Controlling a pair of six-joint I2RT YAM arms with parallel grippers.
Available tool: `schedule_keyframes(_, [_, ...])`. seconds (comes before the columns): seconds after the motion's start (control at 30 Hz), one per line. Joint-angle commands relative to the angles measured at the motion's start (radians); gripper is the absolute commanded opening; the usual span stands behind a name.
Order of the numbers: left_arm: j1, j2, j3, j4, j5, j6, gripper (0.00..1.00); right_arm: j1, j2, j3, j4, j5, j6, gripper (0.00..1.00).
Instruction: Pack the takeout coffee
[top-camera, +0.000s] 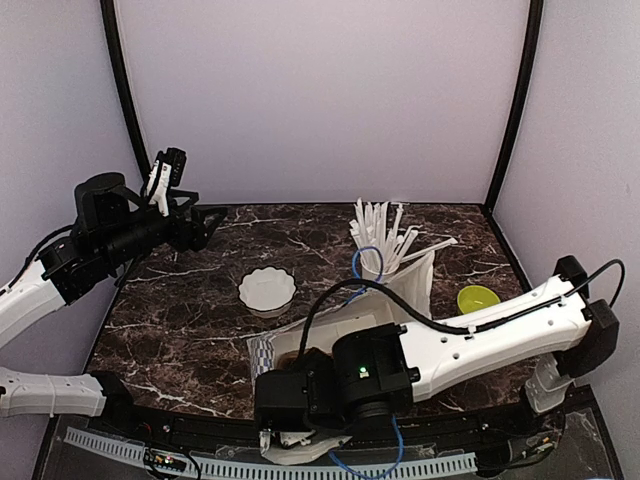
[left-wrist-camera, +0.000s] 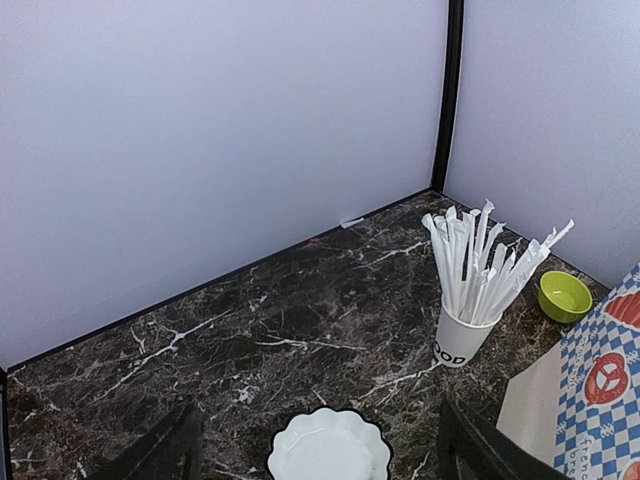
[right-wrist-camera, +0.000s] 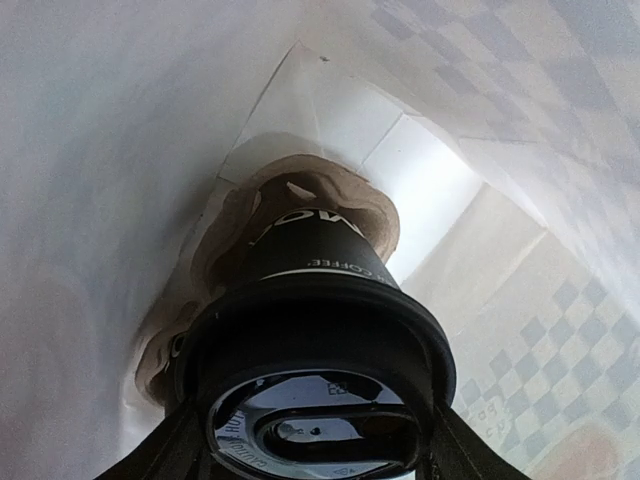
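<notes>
My right gripper is above the brown cardboard carrier and inward of it, and the carrier is around the cup's base. Next it will move outward and down and let go of the cup.
One takeout coffee, a black paper cup (right-wrist-camera: 318, 258) with a black plastic lid (right-wrist-camera: 310, 345), fills the right wrist view. My right gripper (right-wrist-camera: 315, 455) is shut on it, a finger on each side of the lid. The cup hangs inside a white paper bag (right-wrist-camera: 420, 165), its base at a brown cardboard carrier (right-wrist-camera: 352, 200) in the bag's bottom. From above, the right wrist (top-camera: 330, 385) covers the bag's mouth and hides the cup. My left gripper (top-camera: 207, 226) hovers open at the table's far left, holding nothing.
A white scalloped dish (top-camera: 267, 288) sits mid-table, below the left gripper's fingers (left-wrist-camera: 478, 448) in the left wrist view. A white cup of wrapped straws (top-camera: 372, 262) stands behind the checkered bag (top-camera: 262, 350). A lime-green bowl (top-camera: 478, 298) lies at the right.
</notes>
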Motion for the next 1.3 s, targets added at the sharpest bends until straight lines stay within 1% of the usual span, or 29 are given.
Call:
schedule_keyframes(0.0, [-0.004,-0.009,-0.014,0.019,-0.007,0.027,0.83,-0.051,0.041,0.076,-0.072,-0.151,-0.001,0.29])
schedule_keyframes(0.37, [-0.004,0.014,-0.015,0.019,-0.003,0.036,0.83,-0.195,0.143,0.268,-0.176,-0.387,0.049,0.28])
schedule_keyframes(0.67, [-0.004,0.035,-0.018,0.022,0.0,0.043,0.83,-0.339,0.206,0.366,-0.248,-0.623,0.072,0.28])
schedule_keyframes(0.8, [-0.003,0.043,-0.019,0.022,0.0,0.046,0.83,-0.399,0.244,0.401,-0.281,-0.698,0.075,0.28])
schedule_keyframes(0.97, [-0.003,0.052,-0.02,0.022,-0.001,0.049,0.83,-0.423,0.28,0.404,-0.302,-0.711,0.076,0.28])
schedule_keyframes(1.1, [-0.003,0.055,-0.018,0.022,0.001,0.049,0.83,-0.422,0.289,0.366,-0.306,-0.73,0.074,0.28])
schedule_keyframes(1.27, [-0.003,0.056,-0.018,0.022,0.003,0.051,0.83,-0.422,0.297,0.357,-0.296,-0.706,0.083,0.28])
